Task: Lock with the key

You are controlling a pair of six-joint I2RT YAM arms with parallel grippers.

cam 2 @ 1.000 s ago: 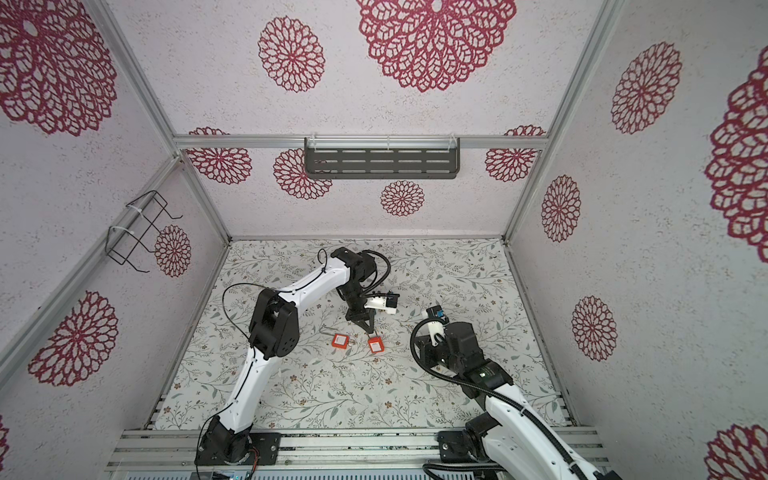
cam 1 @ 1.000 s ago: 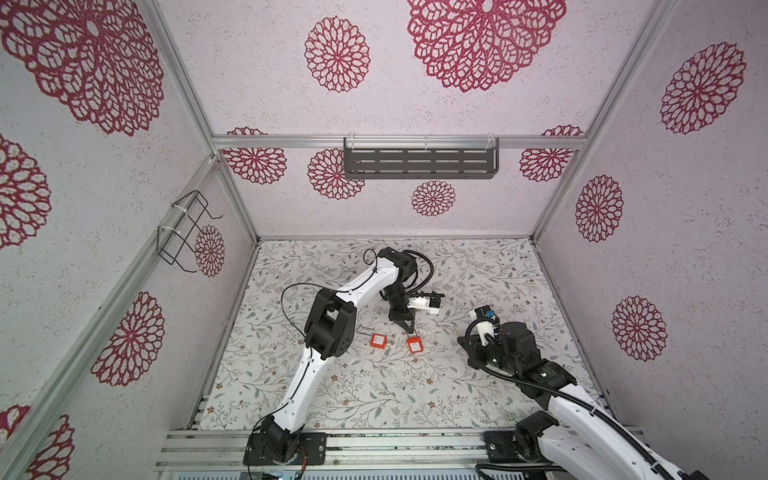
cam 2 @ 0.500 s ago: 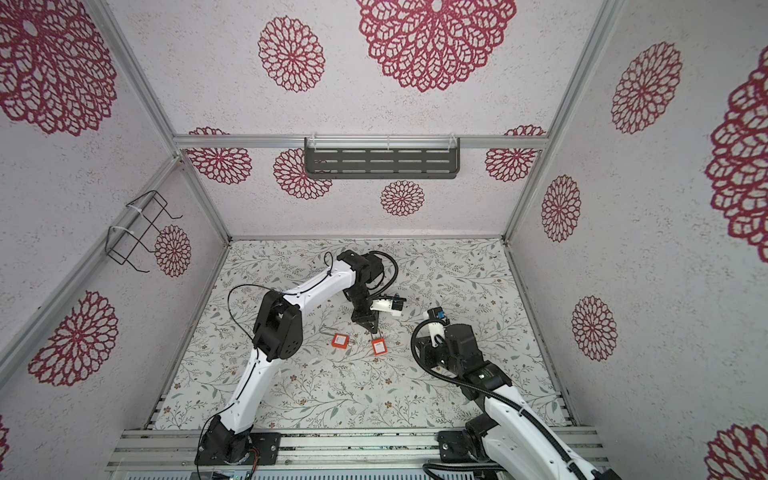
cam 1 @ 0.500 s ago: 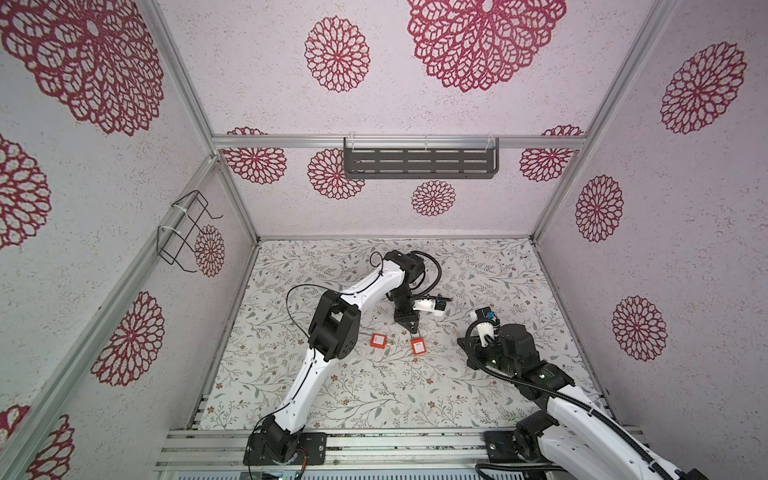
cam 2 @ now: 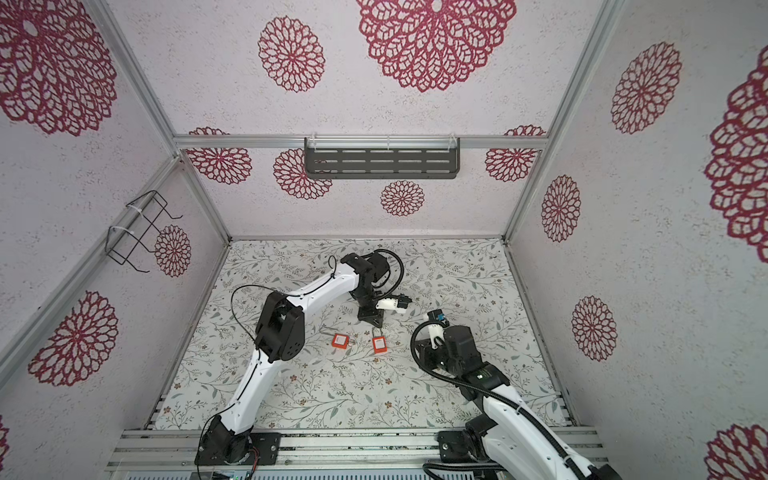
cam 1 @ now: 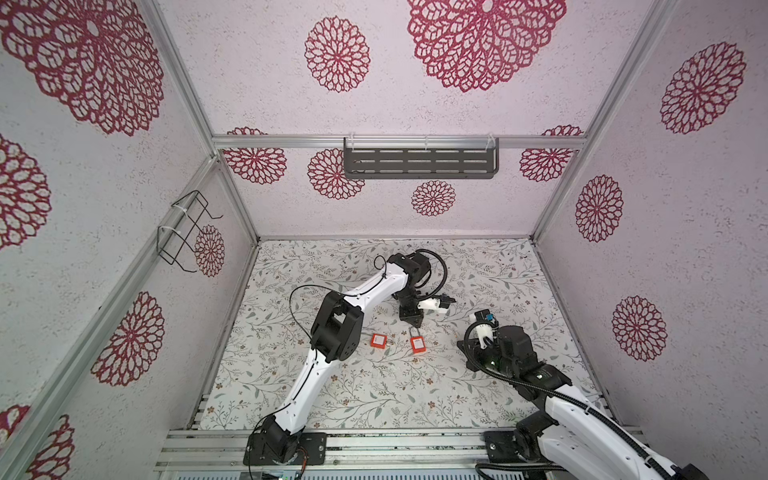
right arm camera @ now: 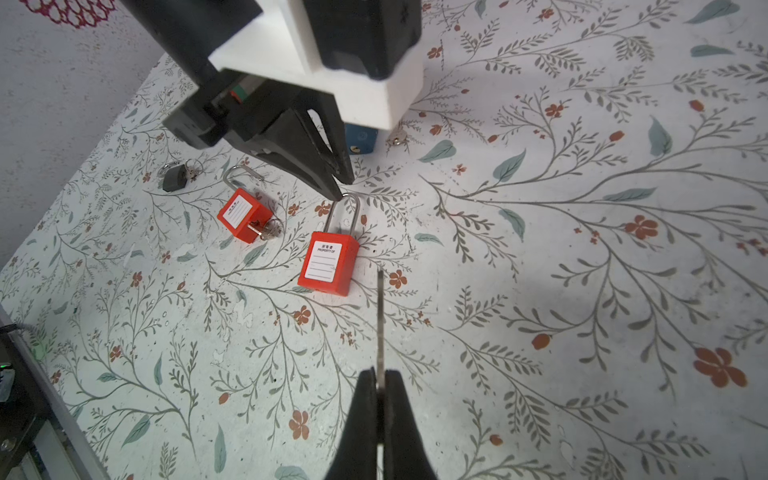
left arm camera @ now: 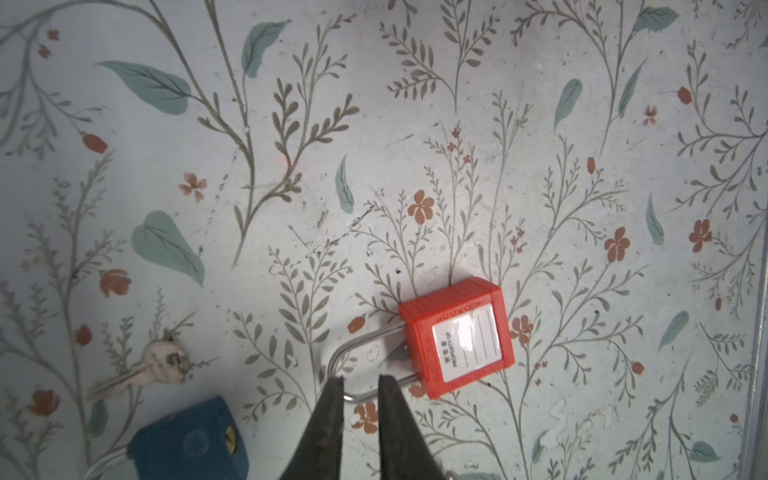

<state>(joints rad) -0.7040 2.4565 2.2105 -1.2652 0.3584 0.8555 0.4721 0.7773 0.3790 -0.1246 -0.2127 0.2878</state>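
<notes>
My right gripper is still too high and too far to the side of the nearer red padlock to let go, so next it will go down toward that padlock and release the key on the table beside it.
A red padlock (right arm camera: pixel 328 264) with a white label lies flat on the floral table, also shown in both top views (cam 1: pixel 417 345) (cam 2: pixel 378 345). My left gripper (left arm camera: pixel 360 379) hovers at the bend of its steel shackle (left arm camera: pixel 340 357), jaws a narrow gap apart and holding nothing. My right gripper (right arm camera: pixel 379 374) is shut on the key (right arm camera: pixel 379 324), which shows edge-on as a thin blade pointing toward the padlock's base, a short way from it.
A second red padlock (right arm camera: pixel 243 216) with keys in it lies to the left. A small black padlock (right arm camera: pixel 174 178) sits beyond it. A blue padlock (left arm camera: pixel 187 440) and a loose key (left arm camera: pixel 153 365) lie behind the left gripper.
The left gripper's jaws have parted from shut to a narrow gap, and the arm has shifted slightly right. The right arm and the key have moved only slightly.
</notes>
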